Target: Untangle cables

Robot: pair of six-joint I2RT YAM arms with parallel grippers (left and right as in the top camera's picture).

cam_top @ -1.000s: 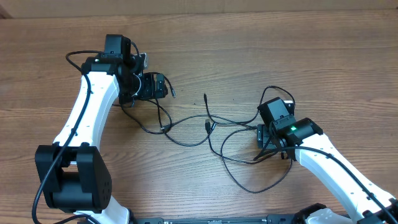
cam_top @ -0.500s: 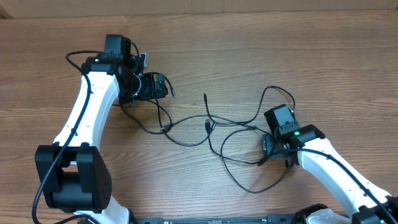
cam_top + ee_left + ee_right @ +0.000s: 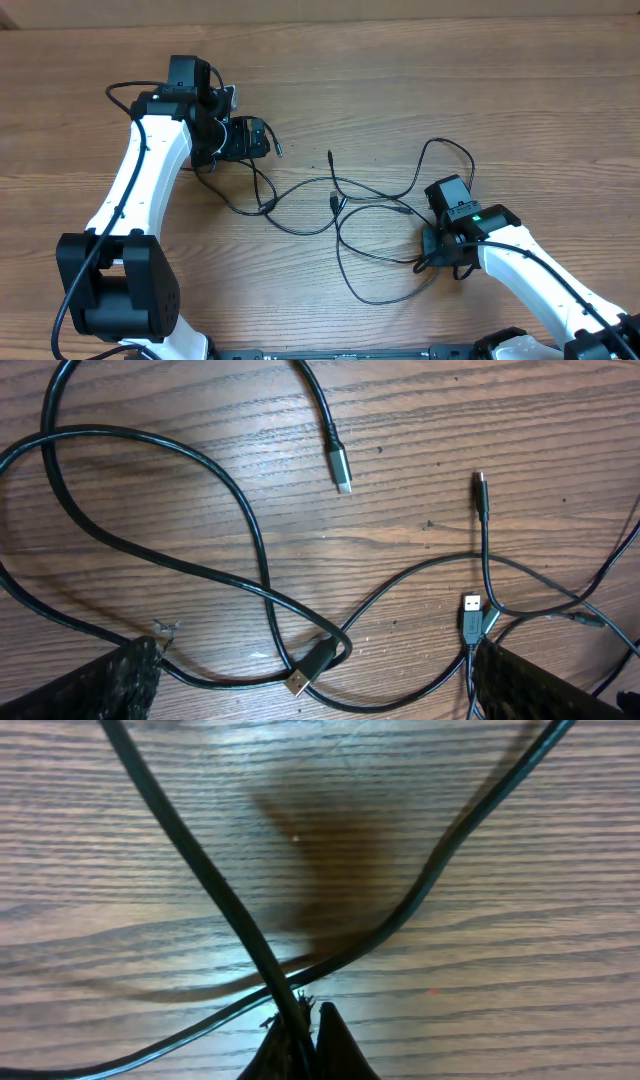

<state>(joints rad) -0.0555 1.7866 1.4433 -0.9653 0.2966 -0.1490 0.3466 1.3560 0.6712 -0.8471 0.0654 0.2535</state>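
Observation:
I will next move my right gripper up, then to the right in the overhead view, and let go of the thin cable over bare tabletop, because another cable crosses it.
Several thin black cables (image 3: 335,200) lie tangled on the wooden table between the two arms. My left gripper (image 3: 248,140) hovers over their left end. In the left wrist view this gripper (image 3: 315,690) is open, its fingers (image 3: 100,685) wide apart on either side of a USB plug (image 3: 310,668) without touching it. A silver-tipped plug (image 3: 340,465) lies farther off. My right gripper (image 3: 437,255) is low at the right end of the tangle. The right wrist view shows it (image 3: 305,1045) shut on one cable (image 3: 200,860), with a second cable (image 3: 440,860) crossing just beyond the tips.
Another USB plug (image 3: 470,610) and a small plug (image 3: 481,490) lie to the right under the left gripper. A wide cable loop (image 3: 370,290) spreads toward the front edge, beside the right arm (image 3: 540,270).
My right gripper has moved toward the table's front and shut on a cable. The loop near it has shifted along with it. The left arm has not moved.

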